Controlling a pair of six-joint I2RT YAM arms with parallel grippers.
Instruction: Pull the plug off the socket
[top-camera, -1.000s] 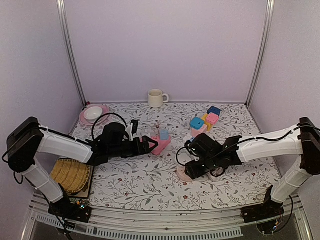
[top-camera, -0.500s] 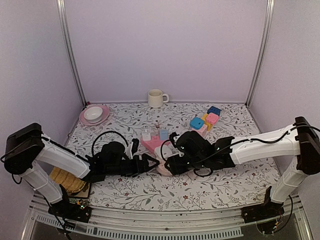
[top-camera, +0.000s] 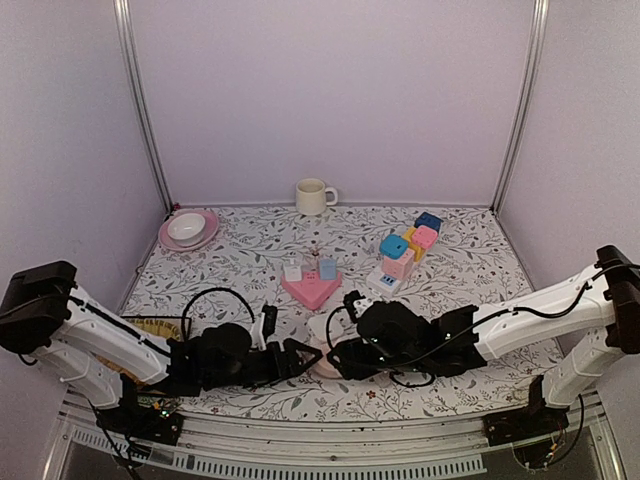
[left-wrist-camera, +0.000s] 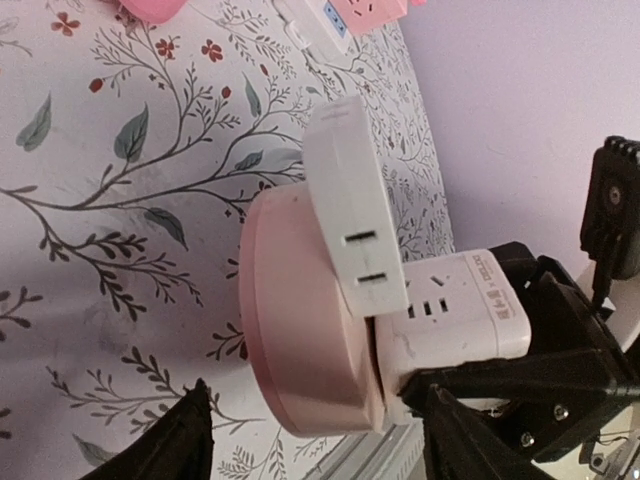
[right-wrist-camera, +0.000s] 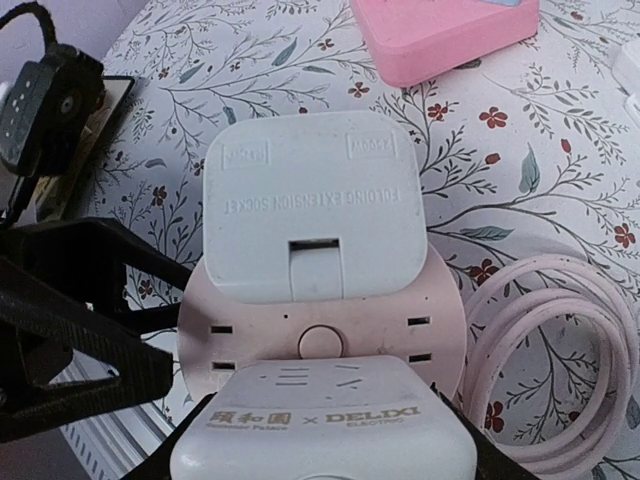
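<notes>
I will next pull the DELIXI plug off the socket (right-wrist-camera: 320, 320) with my right gripper, past the coiled cord, and release it on the tabletop beyond, because the plug is still plugged in.
A round pink socket (right-wrist-camera: 320, 320) is held up off the table, near the front edge (top-camera: 324, 364), with two white pieces plugged into its face. One is a flat square adapter (right-wrist-camera: 312, 205). The other is a white plug marked DELIXI (right-wrist-camera: 320, 425). My right gripper (right-wrist-camera: 325, 460) is shut on that DELIXI plug, with its fingers mostly hidden beside it. My left gripper (left-wrist-camera: 318, 395) is open. Its dark fingers (left-wrist-camera: 190, 435) stand on either side of the pink socket's rim (left-wrist-camera: 300, 330), and the near finger is apart from it. The two grippers face each other (top-camera: 300, 356).
The socket's pink cord (right-wrist-camera: 560, 370) coils to the right. Behind it are a pink triangular block with small plugs (top-camera: 312, 288), a white power strip (top-camera: 385, 280), coloured cubes (top-camera: 410, 245), a mug (top-camera: 313, 196) and a pink plate with a bowl (top-camera: 187, 230), and to the left is a wicker mat (top-camera: 150, 328). The table's front rail (top-camera: 320, 440) is close.
The right gripper has carried the socket left and toward the front edge. The left gripper has left the pink triangular block and moved down to the socket's other side.
</notes>
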